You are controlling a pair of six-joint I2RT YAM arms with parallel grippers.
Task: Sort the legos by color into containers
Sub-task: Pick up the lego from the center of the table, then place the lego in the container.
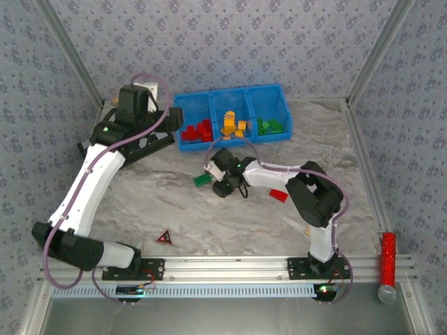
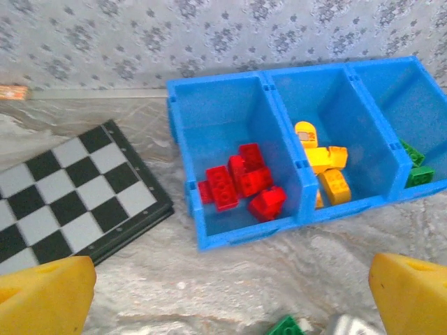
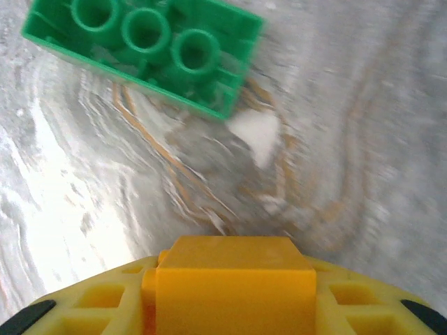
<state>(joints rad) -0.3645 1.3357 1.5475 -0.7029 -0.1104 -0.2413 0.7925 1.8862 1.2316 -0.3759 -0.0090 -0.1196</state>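
Observation:
The right gripper will next lift its brick outward over the near side of the blue tray, lower it inside the middle section [image 1: 234, 126] that holds matching yellow-orange legos and let go of it.
The blue tray [image 1: 230, 94] [image 2: 223, 80] holds red legos [image 1: 198, 130] [image 2: 241, 183] in its left compartment, yellow-orange ones [image 1: 232, 125] [image 2: 327, 167] in the middle and green ones [image 1: 269, 126] [image 2: 417, 164] on the right. My left gripper [image 1: 173, 117] [image 2: 230, 300] hangs wide open and empty just in front of the red compartment. At mid-table my right gripper [image 1: 223, 183] [image 3: 234, 269] is shut on a yellow-orange brick [image 3: 234, 279]. A green brick [image 1: 202, 180] [image 3: 143, 52] [image 2: 286, 326] lies upside down on the table just ahead of it. A red brick [image 1: 279, 195] lies beside the right arm.
A black-and-white checkered board [image 1: 143, 143] [image 2: 70, 195] lies left of the tray, under the left arm. A small dark red triangle [image 1: 164, 238] sits near the front rail. A red cylinder [image 1: 387, 262] stands at the front right corner. Metal frame rails bound the marbled table.

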